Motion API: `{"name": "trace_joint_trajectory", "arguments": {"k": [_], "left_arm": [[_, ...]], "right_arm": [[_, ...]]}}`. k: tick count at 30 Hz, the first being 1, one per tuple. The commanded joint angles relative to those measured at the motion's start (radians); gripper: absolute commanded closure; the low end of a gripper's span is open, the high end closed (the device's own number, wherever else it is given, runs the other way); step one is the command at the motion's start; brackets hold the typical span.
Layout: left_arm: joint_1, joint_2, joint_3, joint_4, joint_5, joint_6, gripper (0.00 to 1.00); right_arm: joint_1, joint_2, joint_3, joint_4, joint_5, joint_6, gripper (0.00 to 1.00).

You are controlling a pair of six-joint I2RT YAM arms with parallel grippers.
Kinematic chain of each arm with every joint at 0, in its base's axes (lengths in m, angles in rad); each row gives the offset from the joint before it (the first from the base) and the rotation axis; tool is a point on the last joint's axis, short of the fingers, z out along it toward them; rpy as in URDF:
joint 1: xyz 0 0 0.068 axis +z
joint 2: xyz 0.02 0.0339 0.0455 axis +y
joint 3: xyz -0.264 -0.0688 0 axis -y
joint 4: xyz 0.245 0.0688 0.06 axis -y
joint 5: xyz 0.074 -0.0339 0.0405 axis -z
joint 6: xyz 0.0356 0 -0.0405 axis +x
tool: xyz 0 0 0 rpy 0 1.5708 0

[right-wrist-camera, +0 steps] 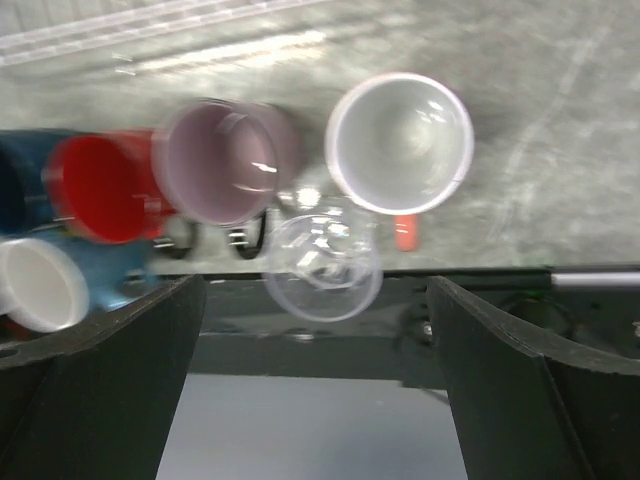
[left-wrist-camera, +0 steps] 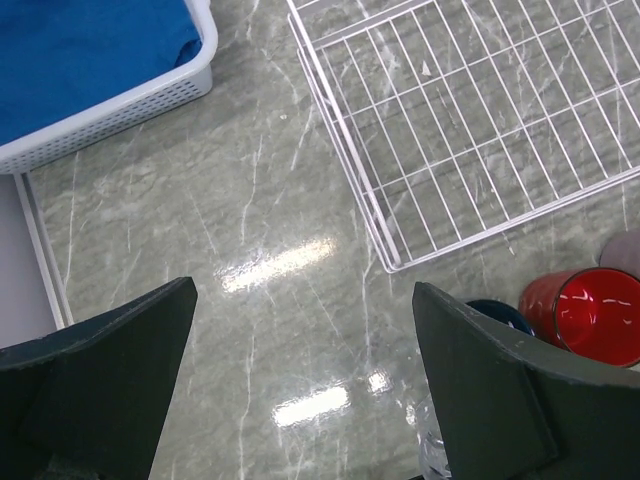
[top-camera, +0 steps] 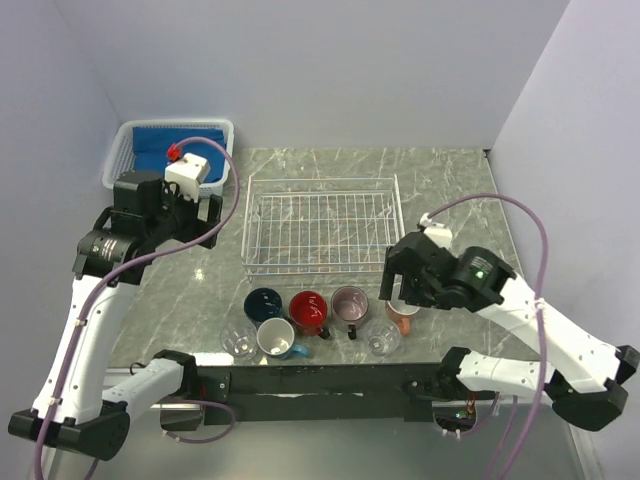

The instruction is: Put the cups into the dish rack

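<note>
The bare table away from the mauve mug has room for a finger, so my right gripper will next turn and lower onto the salmon-orange mug's rim (top-camera: 418,309) (right-wrist-camera: 468,146) there.
The white wire dish rack (top-camera: 318,268) sits mid-table with no cups in it; it also shows in the left wrist view (left-wrist-camera: 480,120). In front of it stand the navy (top-camera: 263,303), red (top-camera: 309,311), mauve (top-camera: 349,305) and salmon-orange (top-camera: 403,317) mugs. Nearer are a light blue mug (top-camera: 277,339) and two clear glass cups (top-camera: 238,342) (top-camera: 382,338). My right gripper (top-camera: 395,282) is open above the salmon-orange mug (right-wrist-camera: 400,143) and a glass cup (right-wrist-camera: 322,265), holding nothing. My left gripper (top-camera: 205,212) is open and empty over bare table left of the rack.
A white plastic basket (top-camera: 125,145) with blue cloth (left-wrist-camera: 90,50) stands at the back left corner. Walls close in on the left, back and right. The black arm mount runs along the near table edge (top-camera: 320,380), right in front of the cups.
</note>
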Motion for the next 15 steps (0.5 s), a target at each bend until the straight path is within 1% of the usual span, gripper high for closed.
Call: {"name": "trace_joint_trajectory", "arguments": {"k": [1,6,9,11,14,15], "left_arm": [[0.026,0.021,0.023,0.054,0.004,-0.018,0.04],[0.057,0.057,0.037,0.067,0.021,-0.013,0.04],[0.075,0.070,0.045,0.070,0.024,0.005,0.04],[0.094,0.071,0.038,0.079,0.026,0.021,0.04],[0.120,0.073,0.034,0.085,0.038,0.035,0.04],[0.124,0.071,0.034,0.085,0.041,0.036,0.04]], "right_arm": [[0.008,0.028,-0.070,-0.027,0.087,0.032,0.00],[-0.009,0.100,-0.121,-0.090,0.185,0.150,0.00],[-0.066,0.086,-0.129,-0.100,0.201,0.190,0.02],[-0.161,0.040,-0.164,-0.090,0.199,0.187,0.05],[-0.288,-0.018,-0.221,-0.035,0.153,0.124,0.07],[-0.299,-0.027,-0.233,-0.010,0.144,0.097,0.07]]}}
